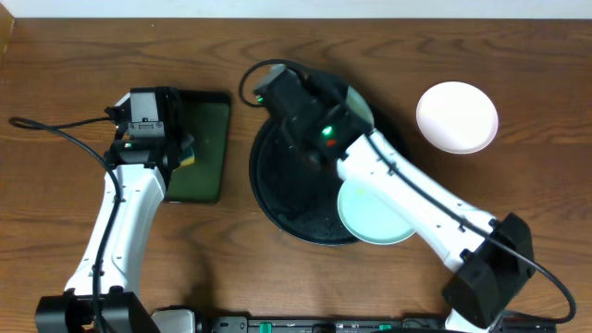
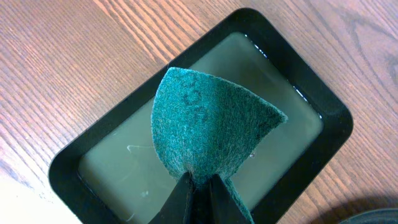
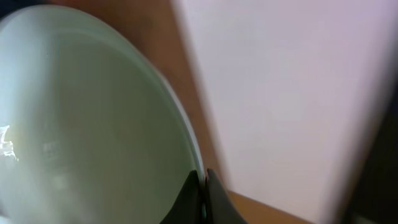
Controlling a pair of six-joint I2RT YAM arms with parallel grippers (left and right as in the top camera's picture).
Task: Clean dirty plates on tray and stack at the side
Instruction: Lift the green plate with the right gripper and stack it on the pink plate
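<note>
I will next swing the tilted mint plate with my right gripper across to the white plate (image 1: 457, 117) beside the round tray. Then I will lower it level on top.
My right gripper (image 3: 202, 178) is shut on the rim of a pale mint plate (image 3: 93, 118), which it holds tilted; in the overhead view only a sliver of this plate (image 1: 363, 104) shows behind the right wrist, above the round black tray (image 1: 277, 190). A second mint plate (image 1: 372, 215) lies on the tray's near right side, partly under the right arm. A white plate (image 1: 457, 117) sits on the table to the right of the tray. My left gripper (image 2: 199, 182) is shut on a green scouring pad (image 2: 208, 118), held over the rectangular tray.
The small rectangular black tray (image 2: 298, 68) with a film of liquid on its green floor stands left of the round tray (image 1: 208, 139). The left arm's own black cable (image 1: 55, 129) loops out above the table at the far left. A pale wall fills the right wrist view's background.
</note>
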